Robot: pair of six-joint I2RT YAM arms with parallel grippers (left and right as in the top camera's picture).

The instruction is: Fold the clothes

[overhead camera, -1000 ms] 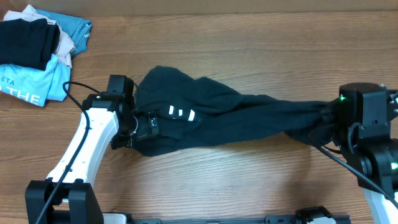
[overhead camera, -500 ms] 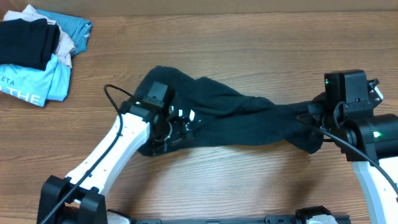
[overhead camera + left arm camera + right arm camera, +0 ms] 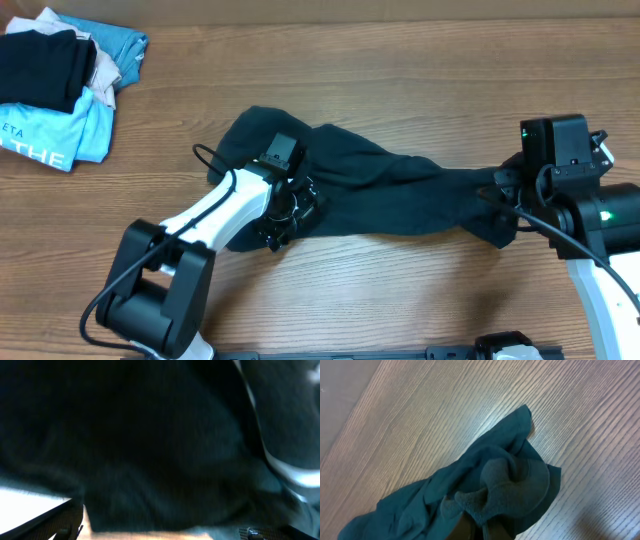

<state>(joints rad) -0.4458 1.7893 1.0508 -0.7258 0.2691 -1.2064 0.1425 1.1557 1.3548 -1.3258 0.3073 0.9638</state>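
The robot needs to raise its left gripper a little, then bring it down onto the garment's near edge (image 3: 167, 519) and close, because that edge is not yet far enough between the gripper's open fingers.
A dark teal garment (image 3: 400, 195) lies stretched left to right across the wooden table. My left gripper (image 3: 290, 208) is low over its left part. In the left wrist view dark cloth (image 3: 150, 435) fills the frame. The fingers (image 3: 55, 522) stand apart at the bottom corners with bare wood between them, so the gripper (image 3: 160, 530) looks open. My right gripper (image 3: 505, 192) is shut on the garment's right end. In the right wrist view the bunched cloth (image 3: 490, 490) runs into the gripper (image 3: 492, 532) at the bottom edge.
A pile of folded clothes (image 3: 60, 80) sits at the far left corner: black, beige and light blue pieces, one with white lettering. Bare wood (image 3: 420, 80) lies behind and in front of the garment.
My left gripper has moved right from the garment's left edge to over its left part, hiding the white marks. My right gripper shifted slightly left and back, holding the cloth end.
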